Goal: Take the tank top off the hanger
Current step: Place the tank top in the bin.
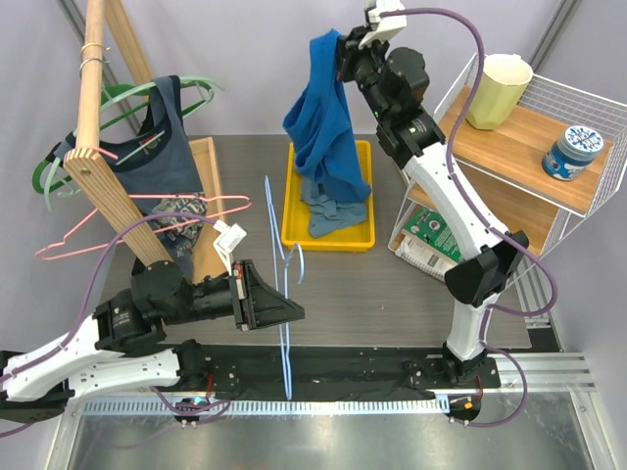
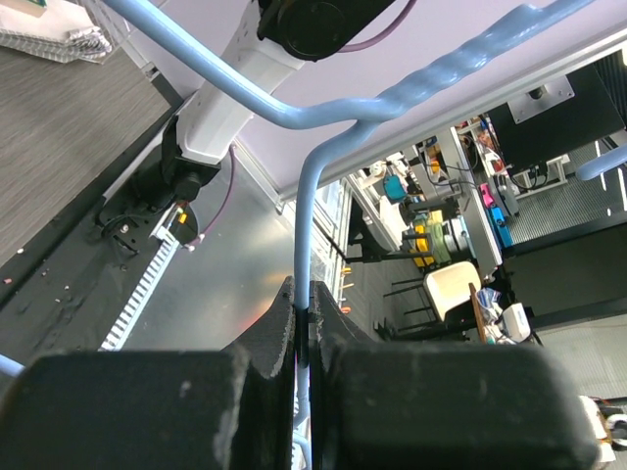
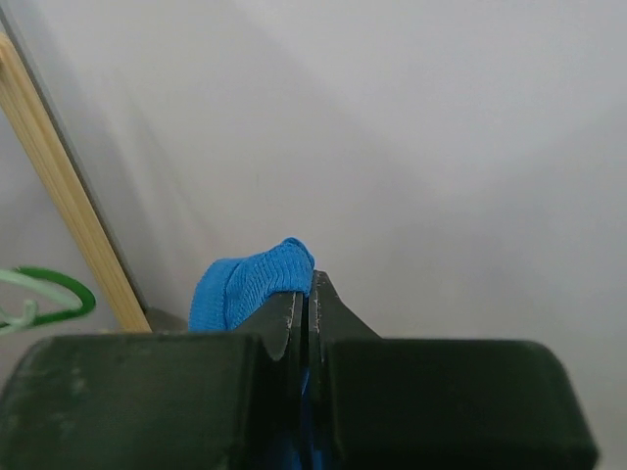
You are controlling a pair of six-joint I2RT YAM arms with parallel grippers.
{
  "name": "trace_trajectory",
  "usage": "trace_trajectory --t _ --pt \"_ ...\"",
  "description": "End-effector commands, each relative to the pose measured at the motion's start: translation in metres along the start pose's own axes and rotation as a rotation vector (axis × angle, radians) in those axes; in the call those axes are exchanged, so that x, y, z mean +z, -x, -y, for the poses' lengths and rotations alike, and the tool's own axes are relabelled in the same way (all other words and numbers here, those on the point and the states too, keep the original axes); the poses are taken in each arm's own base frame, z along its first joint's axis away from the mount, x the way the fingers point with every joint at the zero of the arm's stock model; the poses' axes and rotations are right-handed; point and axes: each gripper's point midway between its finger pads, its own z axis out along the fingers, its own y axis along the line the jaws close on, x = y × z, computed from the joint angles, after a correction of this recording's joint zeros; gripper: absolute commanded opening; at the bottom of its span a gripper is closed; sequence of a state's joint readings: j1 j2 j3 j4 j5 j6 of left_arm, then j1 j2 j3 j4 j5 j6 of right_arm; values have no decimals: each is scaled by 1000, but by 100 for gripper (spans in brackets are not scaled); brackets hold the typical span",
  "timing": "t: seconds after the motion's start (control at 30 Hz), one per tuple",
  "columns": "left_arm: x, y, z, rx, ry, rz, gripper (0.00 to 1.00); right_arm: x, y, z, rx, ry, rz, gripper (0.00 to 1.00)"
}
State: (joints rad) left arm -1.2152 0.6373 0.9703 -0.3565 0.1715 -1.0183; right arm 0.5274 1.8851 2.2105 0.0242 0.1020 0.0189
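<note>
My right gripper needs to move down and back into the yellow tray next, since most of the blue tank top still hangs above the tray.
My right gripper (image 1: pixel 340 54) is raised high over the yellow tray (image 1: pixel 292 233) and is shut on the blue tank top (image 1: pixel 323 127), which hangs down from it with its lower end in the tray. In the right wrist view a fold of the blue tank top (image 3: pixel 250 284) sticks out between the closed fingers (image 3: pixel 284 318). My left gripper (image 1: pixel 290 311) is raised well above the table's front and shut on the light blue hanger (image 1: pixel 285 284), which is bare and stands upright. The hanger's rod (image 2: pixel 304 235) runs between the left fingers (image 2: pixel 272 328).
A wooden rack (image 1: pixel 103 157) at the left holds a dark tank top (image 1: pixel 157 147) on a green hanger (image 1: pixel 118 98) and a pink hanger (image 1: pixel 147 220). A wire shelf (image 1: pixel 534 147) at the right holds a cream cup (image 1: pixel 498 90), a blue tin (image 1: pixel 573 152) and a packet (image 1: pixel 426 240).
</note>
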Motion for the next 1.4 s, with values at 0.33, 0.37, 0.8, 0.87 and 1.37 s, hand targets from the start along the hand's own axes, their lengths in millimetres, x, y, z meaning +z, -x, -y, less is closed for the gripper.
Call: trace_trajectory --t 0.33,0.37,0.8,0.87,1.37 --pt "-1 8 10 -4 -37 36 0 -47 -52 48 -20 -135 -78 1" --pt "-1 7 9 -5 -34 32 0 -50 -59 50 -23 -130 -96 1" --pt "2 11 12 8 -34 36 0 -124 -225 -5 229 105 -523 1" --pt "3 10 12 3 -36 32 0 -143 -270 -16 260 107 -637 1" --pt "9 18 17 -33 -52 65 0 -191 -304 -3 -95 -169 -921 68"
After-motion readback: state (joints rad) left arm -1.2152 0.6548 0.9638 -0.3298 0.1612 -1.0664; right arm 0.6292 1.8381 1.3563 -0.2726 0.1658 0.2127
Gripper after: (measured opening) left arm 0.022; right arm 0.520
